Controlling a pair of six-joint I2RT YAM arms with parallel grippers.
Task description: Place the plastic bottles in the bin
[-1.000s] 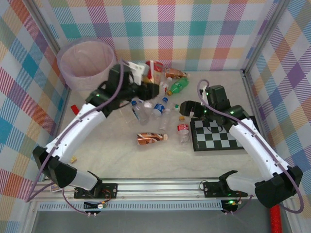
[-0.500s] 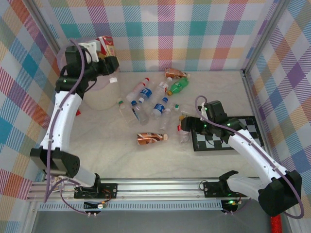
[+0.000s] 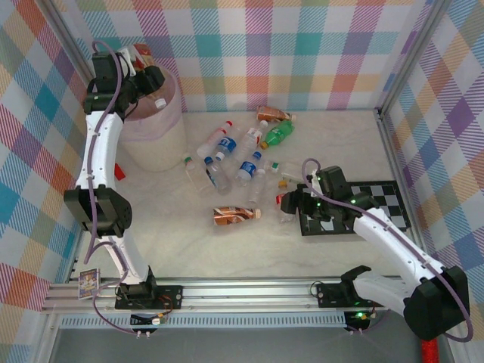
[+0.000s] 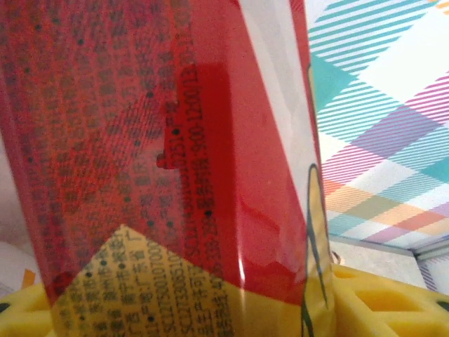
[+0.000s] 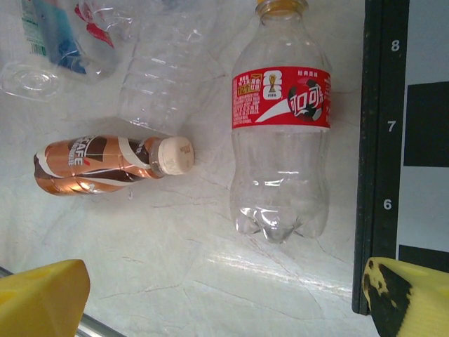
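Note:
My left gripper goes down into the bin's opening next and releases the bottle there, since the bottle's white cap (image 3: 160, 102) already points down over that opening.
My left gripper (image 3: 146, 72) is raised over the bin (image 3: 155, 144), the pale round basket at the far left corner. It is shut on a red-and-yellow-labelled plastic bottle (image 4: 161, 140), which stands between the yellow pads (image 4: 382, 298); the bottle's white cap (image 3: 160, 102) points down over the bin's mouth. My right gripper (image 3: 291, 203) is open above a clear plastic bottle with a red label (image 5: 280, 126), which lies beside the checkerboard. A brown-wrapped bottle (image 5: 105, 163) lies to its left. Several more plastic bottles (image 3: 227, 155) are scattered mid-table, among them a green one (image 3: 278, 134).
The black-and-white checkerboard (image 3: 359, 208) lies flat at the right, its black edge (image 5: 375, 140) a short gap from the red-labelled bottle's side. Plaid walls close in the table on three sides. The metal rail (image 3: 249, 291) runs along the near edge.
My left arm has swung from the bottle pile up and left to above the bin, carrying the red-labelled bottle. My right gripper has moved nearer and down, over the bottle by the checkerboard.

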